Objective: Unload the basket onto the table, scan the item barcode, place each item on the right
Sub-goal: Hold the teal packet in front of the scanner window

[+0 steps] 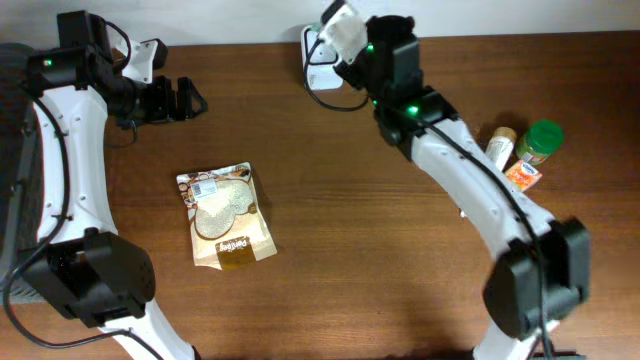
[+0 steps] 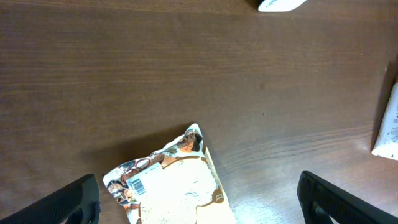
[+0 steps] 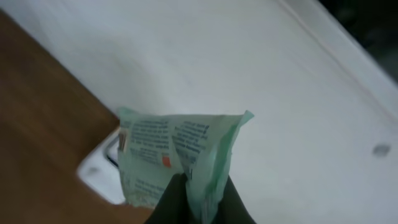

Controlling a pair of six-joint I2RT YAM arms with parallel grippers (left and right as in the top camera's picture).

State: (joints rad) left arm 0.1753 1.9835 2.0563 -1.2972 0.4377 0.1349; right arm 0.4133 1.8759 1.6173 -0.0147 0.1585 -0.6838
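Note:
My right gripper will swing back and down next to let go, because the bare wood by the orange packet is below it, to the right in the overhead view.
A pale green and white packet [image 3: 177, 152], the item, is pinched by its lower edge in my shut right gripper [image 3: 199, 198]. In the overhead view the packet [image 1: 342, 27] hangs at the table's far edge, just above the white scanner [image 1: 320, 58]. The scanner [image 3: 99, 177] shows blurred behind the packet. No barcode can be read on the packet. My left gripper [image 1: 185, 100] is open and empty at the far left. A brown and white pouch [image 2: 171, 186] with a barcode label [image 2: 142, 185] lies flat on the table between and below its fingers.
The pouch [image 1: 226, 215] lies left of centre on the wooden table [image 1: 360, 250]. At the right stand a green-lidded jar [image 1: 541, 142] and a tan-capped bottle [image 1: 500, 146], with a small orange packet [image 1: 523, 176] beside them. A white object [image 2: 389, 124] pokes in at the left wrist view's right edge.

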